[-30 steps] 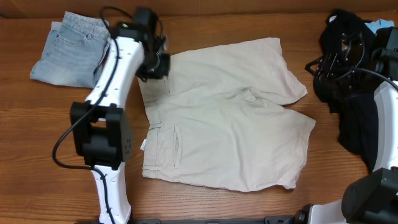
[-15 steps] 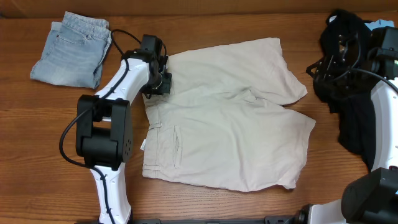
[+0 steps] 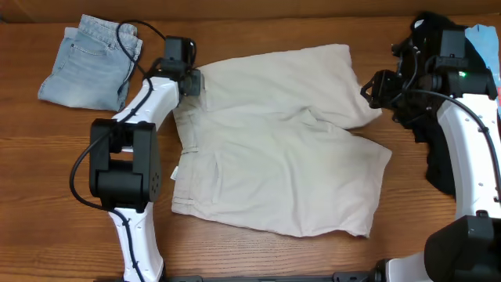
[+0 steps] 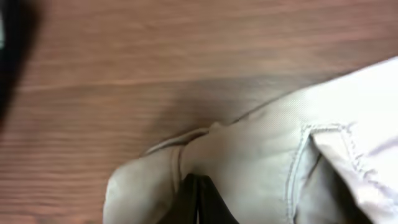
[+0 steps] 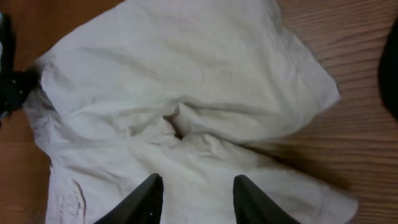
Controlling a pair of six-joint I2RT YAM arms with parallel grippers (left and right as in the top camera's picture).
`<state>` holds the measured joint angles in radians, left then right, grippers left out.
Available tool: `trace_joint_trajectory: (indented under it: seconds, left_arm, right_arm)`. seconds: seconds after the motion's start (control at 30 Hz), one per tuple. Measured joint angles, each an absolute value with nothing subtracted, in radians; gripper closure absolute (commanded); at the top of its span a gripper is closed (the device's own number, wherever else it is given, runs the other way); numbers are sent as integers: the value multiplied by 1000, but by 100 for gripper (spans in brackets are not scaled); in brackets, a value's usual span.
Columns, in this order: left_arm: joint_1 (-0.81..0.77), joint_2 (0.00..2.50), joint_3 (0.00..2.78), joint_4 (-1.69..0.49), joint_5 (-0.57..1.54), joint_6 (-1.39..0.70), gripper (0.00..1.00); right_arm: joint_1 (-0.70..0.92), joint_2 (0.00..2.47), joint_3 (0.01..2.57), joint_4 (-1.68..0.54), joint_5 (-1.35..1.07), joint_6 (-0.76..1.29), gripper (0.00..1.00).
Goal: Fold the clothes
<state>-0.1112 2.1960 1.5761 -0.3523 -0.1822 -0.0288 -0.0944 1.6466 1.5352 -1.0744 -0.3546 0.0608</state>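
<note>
Next, my left gripper pulls the waistband corner it holds along the table toward the folded denim garment, then opens.
The pale beige shorts (image 3: 282, 149) lie spread flat on the wooden table, waistband to the left and legs to the right. My left gripper (image 3: 190, 82) is shut on the upper left waistband corner; in the left wrist view the closed fingers (image 4: 198, 200) pinch a fold of the beige fabric (image 4: 261, 149). My right gripper (image 3: 376, 88) is open and empty, above the end of the upper leg. In the right wrist view its fingers (image 5: 196, 198) hover over the shorts (image 5: 186, 93).
A folded light-blue denim garment (image 3: 88, 61) lies at the far left corner. A black garment (image 3: 446, 133) is piled at the right edge, with a bit of blue cloth (image 3: 479, 39) behind it.
My left gripper stayed shut and came down at the waistband corner, shifting the shorts slightly left. My right gripper moved left from the black pile towards the upper leg.
</note>
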Motion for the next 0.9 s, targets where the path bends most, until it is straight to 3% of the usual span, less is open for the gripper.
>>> trace_joint_trajectory:
  seconds: [0.2, 0.3, 0.47, 0.77, 0.83, 0.9]
  left_arm:
    - [-50, 2201, 1610, -454, -195, -12, 94]
    - [-30, 2216, 1707, -612, -189, 10, 86]
    - [-25, 2229, 2027, -981, -154, 36, 36]
    - [-57, 2225, 2713, -1554, 9, -31, 31]
    - [-65, 2223, 2805, -1647, 25, -55, 18]
    - [-66, 2215, 2852, -1683, 49, -79, 18]
  right_arm:
    - [-83, 1647, 1535, -1098, -335, 87, 53]
    - [-83, 1647, 1535, -1116, -332, 95, 53]
    - [-83, 1647, 1535, -1156, -325, 105, 51]
    - [-83, 1542, 1535, -1241, -270, 174, 41]
    - [-83, 1458, 1535, -1273, -244, 200, 36]
    - [-83, 1375, 1539, -1302, -222, 225, 31]
